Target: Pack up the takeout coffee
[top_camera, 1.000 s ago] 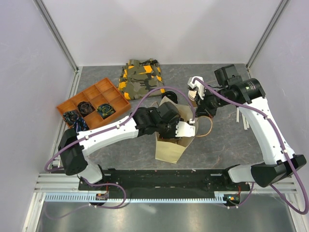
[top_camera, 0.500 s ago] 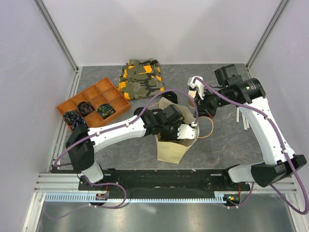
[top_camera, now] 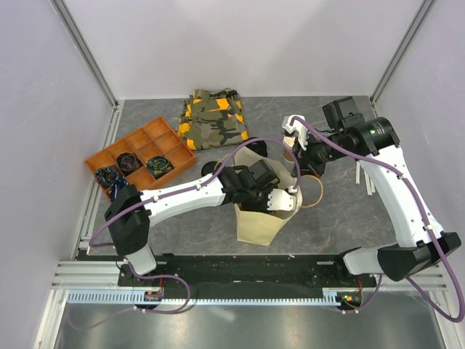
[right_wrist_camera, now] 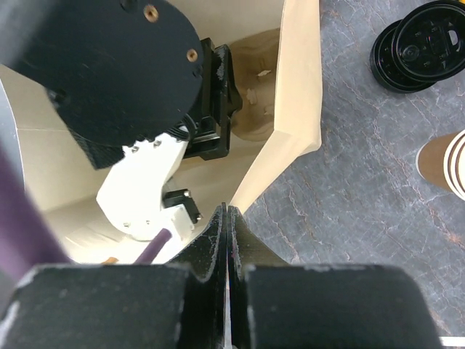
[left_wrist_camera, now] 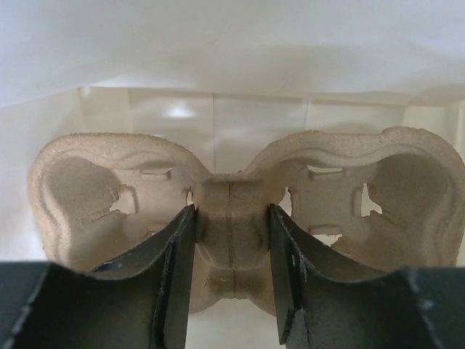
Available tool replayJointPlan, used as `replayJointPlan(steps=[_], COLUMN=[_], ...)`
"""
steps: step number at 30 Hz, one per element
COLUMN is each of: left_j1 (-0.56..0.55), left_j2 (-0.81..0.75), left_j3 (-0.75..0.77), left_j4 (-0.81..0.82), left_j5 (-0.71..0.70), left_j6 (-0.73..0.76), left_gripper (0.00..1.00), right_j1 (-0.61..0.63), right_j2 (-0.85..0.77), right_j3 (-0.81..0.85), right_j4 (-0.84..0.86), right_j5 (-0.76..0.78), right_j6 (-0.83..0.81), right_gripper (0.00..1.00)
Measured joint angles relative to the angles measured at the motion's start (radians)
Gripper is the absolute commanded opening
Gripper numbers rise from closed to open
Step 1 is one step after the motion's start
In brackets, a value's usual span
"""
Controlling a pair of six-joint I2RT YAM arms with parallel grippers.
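My left gripper holds the carrier (left_wrist_camera: 87, 189) between the bag's sides already. Next I will lower it to the bag's bottom below and let go of the carrier's middle fold.
A tan paper bag (top_camera: 256, 225) stands open in the middle of the table. My left gripper (top_camera: 280, 200) reaches down into it. In the left wrist view it (left_wrist_camera: 231, 211) is shut on the middle ridge of a brown pulp cup carrier (left_wrist_camera: 87, 189), which sits low inside the bag with both cup wells empty. My right gripper (top_camera: 296, 169) is shut on the bag's right rim. In the right wrist view its fingertips (right_wrist_camera: 227, 207) pinch the bag's edge (right_wrist_camera: 301, 87). The lidded takeout coffee does not clearly show in any view.
Loose black lids (right_wrist_camera: 421, 43) and a stack of lidless tan cups (right_wrist_camera: 447, 163) lie just behind the bag. An orange divided tray (top_camera: 138, 156) sits at the left and a camouflage cloth (top_camera: 213, 116) at the back. White sticks (top_camera: 363, 178) lie on the right.
My left arm has pushed further right and deeper into the bag with the carrier. My right arm has kept still, holding the rim.
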Motion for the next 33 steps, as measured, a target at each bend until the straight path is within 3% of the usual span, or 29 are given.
replayJointPlan(steps=[12, 22, 33], left_j1=[-0.007, -0.006, -0.006], left_j2=[0.014, 0.046, 0.050], left_j3=[-0.014, -0.029, -0.029], left_j4=[0.001, 0.001, 0.000], left_j5=[-0.040, -0.066, -0.066], left_j6=[0.029, 0.051, 0.057], left_gripper=[0.11, 0.21, 0.22], right_j1=[0.000, 0.000, 0.000], right_j2=[0.003, 0.006, 0.013], right_j3=[0.000, 0.000, 0.003], right_j4=[0.000, 0.001, 0.001], right_j5=[-0.011, -0.019, -0.019], right_j6=[0.021, 0.031, 0.046], right_gripper=[0.00, 0.00, 0.00])
